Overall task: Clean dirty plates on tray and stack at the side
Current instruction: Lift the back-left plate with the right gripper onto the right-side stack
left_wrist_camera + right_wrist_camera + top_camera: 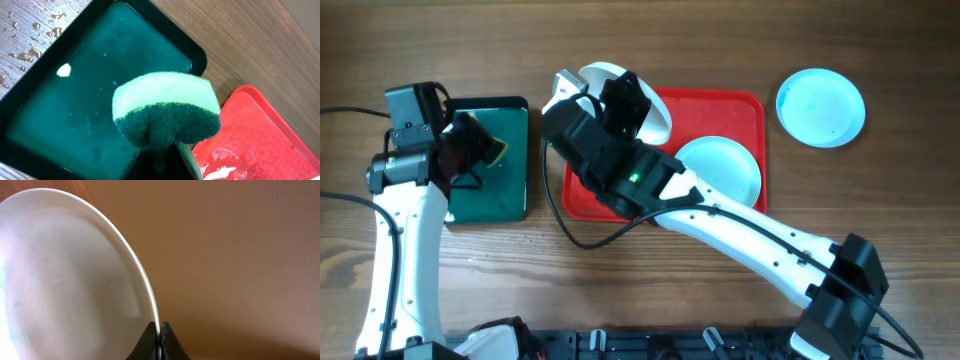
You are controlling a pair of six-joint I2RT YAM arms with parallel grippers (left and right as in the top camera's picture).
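Observation:
The plate should go onto the table's aqua plate, since that one already lies at the side. My right gripper should swing to the right in the overhead view and down, then release the plate there.
My right gripper [620,100] is shut on the rim of the white plate [602,75] and holds it tilted above the left end of the red tray [750,105]. In the right wrist view the white plate [65,275] fills the left, its rim pinched between the fingers [159,330]. A pale aqua plate [720,168] lies in the tray's right half. Another aqua plate [820,107] lies on the table at the right. My left gripper [470,145] is shut on a green sponge [165,107] above the dark green tray [510,190].
The dark green tray [60,115] holds water. Water drops lie on the table by its far corner [30,30]. The red tray's corner [260,130] is wet and close to the sponge. The right arm crosses the table diagonally from the front right.

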